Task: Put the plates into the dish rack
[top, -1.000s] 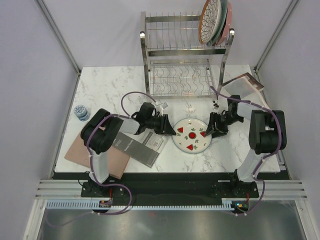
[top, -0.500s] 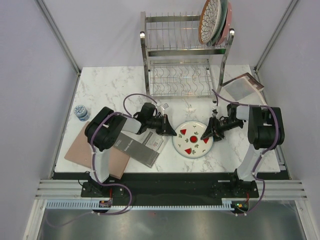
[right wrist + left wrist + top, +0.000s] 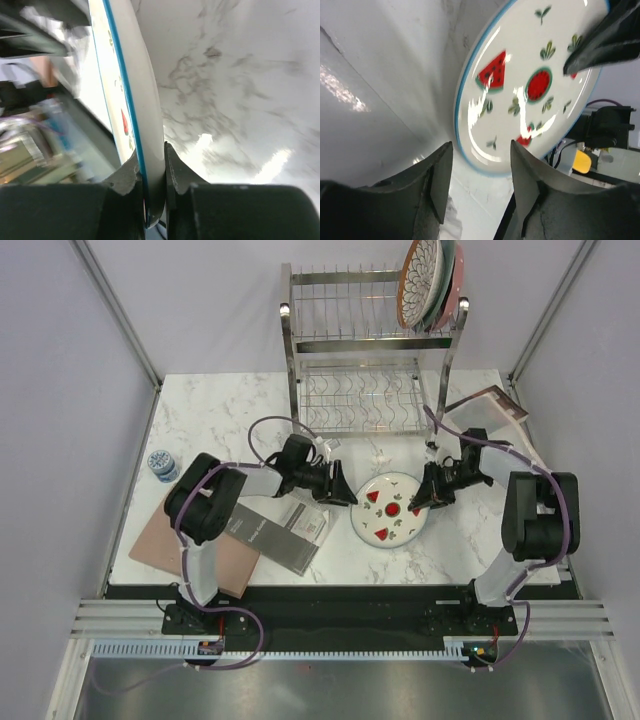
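Note:
My right gripper is next going to lift the plate up and outward into the dish rack's top level beside the upright plates. Then it will let go of the plate.
A white plate (image 3: 388,510) with red fruit and a blue rim stands tilted on the marble, its right edge raised. My right gripper (image 3: 418,500) is shut on that edge; in the right wrist view the rim (image 3: 148,125) is pinched between both fingers of the right gripper (image 3: 150,172). My left gripper (image 3: 343,496) is open just left of the plate. In the left wrist view the plate (image 3: 520,95) lies ahead of the left gripper (image 3: 480,182), not between its jaws. The dish rack (image 3: 368,360) stands at the back with three plates (image 3: 430,285) upright in its top tier, at the right end.
A brown board (image 3: 195,552) and a dark grey booklet (image 3: 280,530) lie left of the plate under the left arm. A small blue-and-white cup (image 3: 161,465) sits at the table's left edge. A grey-brown booklet (image 3: 487,408) lies right of the rack.
My right gripper closed on the plate's right edge and raised it, so the plate now tilts and sits slightly farther back. My left gripper opened wider beside the left rim.

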Robot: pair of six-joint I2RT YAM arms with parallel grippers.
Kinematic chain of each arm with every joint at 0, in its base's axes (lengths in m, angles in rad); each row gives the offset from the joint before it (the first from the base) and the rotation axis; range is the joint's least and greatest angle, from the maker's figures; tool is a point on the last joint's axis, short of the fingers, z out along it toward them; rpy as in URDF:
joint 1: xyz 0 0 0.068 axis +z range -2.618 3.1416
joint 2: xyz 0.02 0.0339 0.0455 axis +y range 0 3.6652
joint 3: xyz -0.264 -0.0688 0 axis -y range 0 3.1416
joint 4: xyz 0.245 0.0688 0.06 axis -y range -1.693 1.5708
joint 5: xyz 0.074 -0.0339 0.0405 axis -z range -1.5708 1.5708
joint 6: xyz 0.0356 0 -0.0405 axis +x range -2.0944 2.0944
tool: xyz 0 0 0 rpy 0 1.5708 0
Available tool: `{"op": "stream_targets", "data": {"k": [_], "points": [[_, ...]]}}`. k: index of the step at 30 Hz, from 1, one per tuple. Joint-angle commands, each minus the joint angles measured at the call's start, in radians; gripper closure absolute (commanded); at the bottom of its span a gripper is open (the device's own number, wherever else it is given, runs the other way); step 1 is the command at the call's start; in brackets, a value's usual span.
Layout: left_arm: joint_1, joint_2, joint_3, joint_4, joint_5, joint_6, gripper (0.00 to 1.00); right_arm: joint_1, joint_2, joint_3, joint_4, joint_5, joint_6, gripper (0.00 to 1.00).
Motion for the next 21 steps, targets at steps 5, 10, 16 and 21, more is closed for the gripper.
{"op": "stream_targets", "data": {"k": [5, 10, 16, 21], "points": [[0.130, -0.442, 0.114, -0.361, 0.027, 0.422, 0.40, 0.082, -0.253, 0.515, -0.339, 0.154, -0.142, 1.00], [0.170, -0.617, 0.079, -0.384, -0.148, 0.536, 0.41, 0.231, -0.267, 0.864, -0.349, 0.288, -0.089, 1.00], [0.170, -0.697, -0.020, -0.292, -0.267, 0.526, 0.42, 0.358, -0.200, 1.269, -0.117, 0.548, 0.055, 1.00], [0.171, -0.743, -0.096, -0.234, -0.264, 0.500, 0.42, 0.436, -0.147, 1.434, 0.036, 0.965, 0.126, 1.00]]}}
